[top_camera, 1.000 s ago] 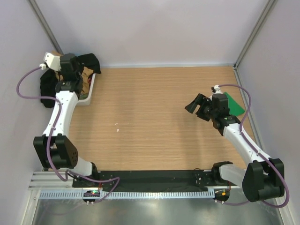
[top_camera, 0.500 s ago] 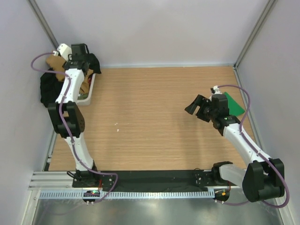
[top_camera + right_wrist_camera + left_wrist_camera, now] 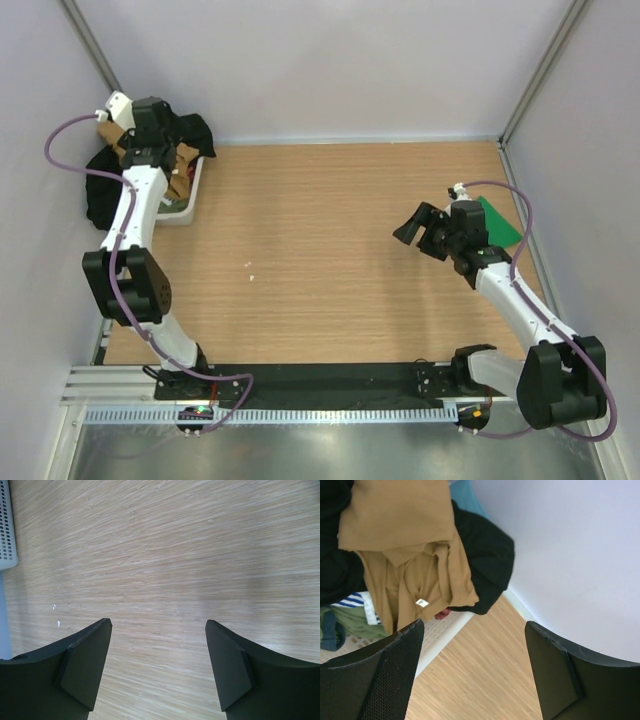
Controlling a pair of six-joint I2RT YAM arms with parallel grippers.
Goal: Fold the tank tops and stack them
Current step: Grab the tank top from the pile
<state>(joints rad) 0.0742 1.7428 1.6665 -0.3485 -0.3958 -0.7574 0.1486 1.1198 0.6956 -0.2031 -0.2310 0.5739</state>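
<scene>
My open left gripper lowers around the tan tank top's folded corner [image 3: 189, 155] [image 3: 461, 594] next and closes on it, since that corner sticks out by the basket's rim.
The tan tank top [image 3: 405, 540] lies crumpled on a heap of clothes in the white basket [image 3: 445, 625] at the back left corner; from above it shows beside the left arm [image 3: 184, 163]. My left gripper [image 3: 475, 675] hangs open over the basket's edge, with only bare wood between its fingers. The bright green tank top [image 3: 501, 222] lies flat by the right wall. My right gripper [image 3: 418, 228] is open just left of it, above bare table [image 3: 157, 670], holding nothing.
Black garments [image 3: 485, 565] drape over the basket's rim, and a striped cloth [image 3: 350, 600] and an olive one [image 3: 345, 617] lie inside. The back wall stands close behind the left gripper. A basket corner [image 3: 6, 530] shows in the right wrist view.
My left gripper has gone from shut to open, and the left arm has shifted about over the basket. The right arm has barely moved.
</scene>
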